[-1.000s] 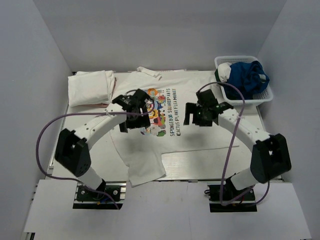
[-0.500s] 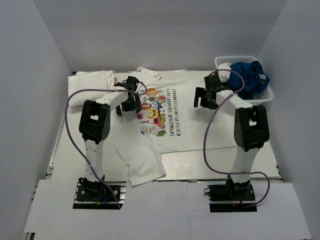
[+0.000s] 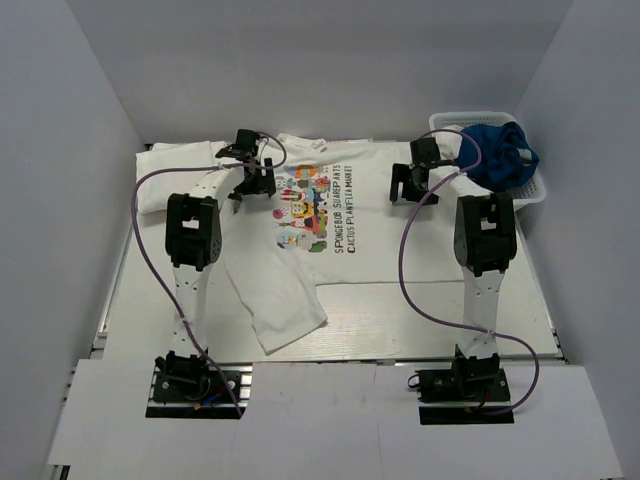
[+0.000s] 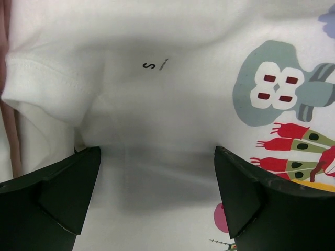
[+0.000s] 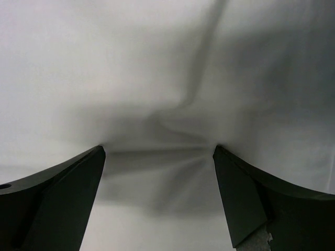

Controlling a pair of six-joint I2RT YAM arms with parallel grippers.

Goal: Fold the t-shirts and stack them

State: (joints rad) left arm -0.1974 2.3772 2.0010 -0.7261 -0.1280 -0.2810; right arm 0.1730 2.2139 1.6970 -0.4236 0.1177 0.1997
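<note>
I will lift my left gripper back off the shirt, then turn it while lowering it onto the near sleeve's end corner, because that sleeve trails toward the front.
A white t-shirt with a multicolour cartoon-and-text print lies spread on the table, one sleeve trailing toward the front. My left gripper is open, its tips pressing down on the shirt near the collar; in the left wrist view plain cloth lies between its fingers, beside the print. My right gripper is open on the shirt's right side; in the right wrist view wrinkled white cloth bunches between its fingers. A stack of folded white t-shirts sits at the back left.
A white lattice basket holding a blue cloth stands at the back right, close to the right arm. Purple cables loop beside both arms. White walls enclose the table on three sides.
Both arms have stretched out toward the back of the table. The printed shirt has slid backward with them, and its front sleeve has moved away from the near edge.
</note>
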